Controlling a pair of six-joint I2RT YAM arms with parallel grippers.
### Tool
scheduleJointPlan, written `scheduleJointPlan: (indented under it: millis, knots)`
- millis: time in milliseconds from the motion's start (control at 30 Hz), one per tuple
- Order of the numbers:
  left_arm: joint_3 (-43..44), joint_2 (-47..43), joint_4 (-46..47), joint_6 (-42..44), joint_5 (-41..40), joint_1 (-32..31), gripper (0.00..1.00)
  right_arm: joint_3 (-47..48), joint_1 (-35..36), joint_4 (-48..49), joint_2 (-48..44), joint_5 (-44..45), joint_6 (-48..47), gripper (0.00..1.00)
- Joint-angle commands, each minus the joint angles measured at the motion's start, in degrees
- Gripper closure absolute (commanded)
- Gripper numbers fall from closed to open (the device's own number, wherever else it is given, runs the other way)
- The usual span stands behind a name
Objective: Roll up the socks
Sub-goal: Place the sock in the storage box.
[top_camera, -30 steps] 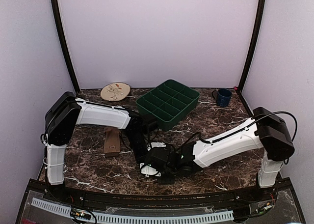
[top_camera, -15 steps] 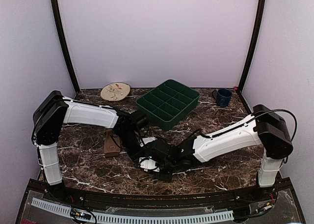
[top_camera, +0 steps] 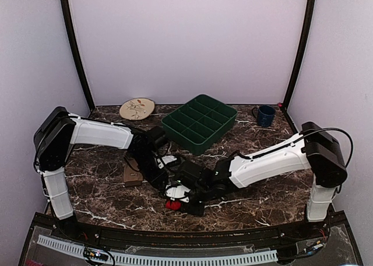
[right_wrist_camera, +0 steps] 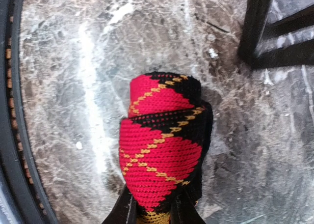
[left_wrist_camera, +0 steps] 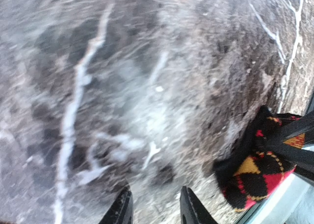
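Observation:
The argyle sock (top_camera: 172, 205) is already rolled, so the right gripper should next go up and outward, then down into a near section of the green tray, and let go.
The black argyle sock (right_wrist_camera: 162, 145) with red and yellow diamonds is a rolled bundle standing off the marble. My right gripper (right_wrist_camera: 153, 211) is shut on its lower end. From above, only a red bit of this sock (top_camera: 172, 205) shows under the right gripper (top_camera: 178, 199), near the table's front edge. The tan-brown wooden object with a handle (top_camera: 132, 174) lies flat to the left, partly hidden behind my left arm. My left gripper (left_wrist_camera: 154, 209) is open over bare marble, with the argyle sock (left_wrist_camera: 255, 170) off to its right and apart from it. In the top view the left gripper (top_camera: 159, 174) sits just behind the right one.
A green divided tray (top_camera: 189, 142) stands at the back centre. The beige leaf plate (top_camera: 137, 108) is back left and a blue mug (top_camera: 266, 115) back right. The table's dark front rail (right_wrist_camera: 14, 111) runs close by the sock. Both forearms cross the middle.
My left arm has folded back and its gripper has shifted left and away. The right gripper has edged up, and the red of the rolled sock now shows beneath it.

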Motion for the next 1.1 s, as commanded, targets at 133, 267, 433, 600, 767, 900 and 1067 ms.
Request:
scheduleJointPlan:
  millis: [133, 267, 433, 600, 767, 900, 1067]
  knots:
    - [-4.1, -7.0, 2.1, -3.5, -6.0, 0.3, 0.64, 0.2, -3.1, -13.0, 5.1, -11.6, 4.4, 0.96]
    - [-5.2, -10.3, 4.4, -5.6, -7.7, 0.3, 0.64, -0.4, -5.6, -12.7, 4.5, -16.2, 6.7, 0.97]
    - [-5.0, -14.0, 5.7, -7.6, -10.6, 0.3, 0.64, -1.1, -9.8, -11.0, 2.3, -23.0, 10.6, 1.0]
    - [-4.0, -16.8, 5.7, -8.9, -12.3, 0.3, 0.64, 1.9, -12.5, -10.5, -0.5, -25.8, 14.2, 1.0]
    - [-2.3, -18.5, 5.6, -9.7, -14.1, 0.3, 0.65, 10.2, -15.4, -13.9, -2.5, -25.5, 16.5, 1.0]
    - [-1.4, -20.3, 5.2, -9.6, -16.9, 0.3, 0.65, 18.3, -19.0, -17.0, -3.5, -23.9, 17.8, 1.0]
    - [-0.5, -22.9, 4.6, -9.8, -21.3, 0.3, 0.65, 28.0, -24.3, -20.6, -2.3, -20.1, 18.4, 1.0]
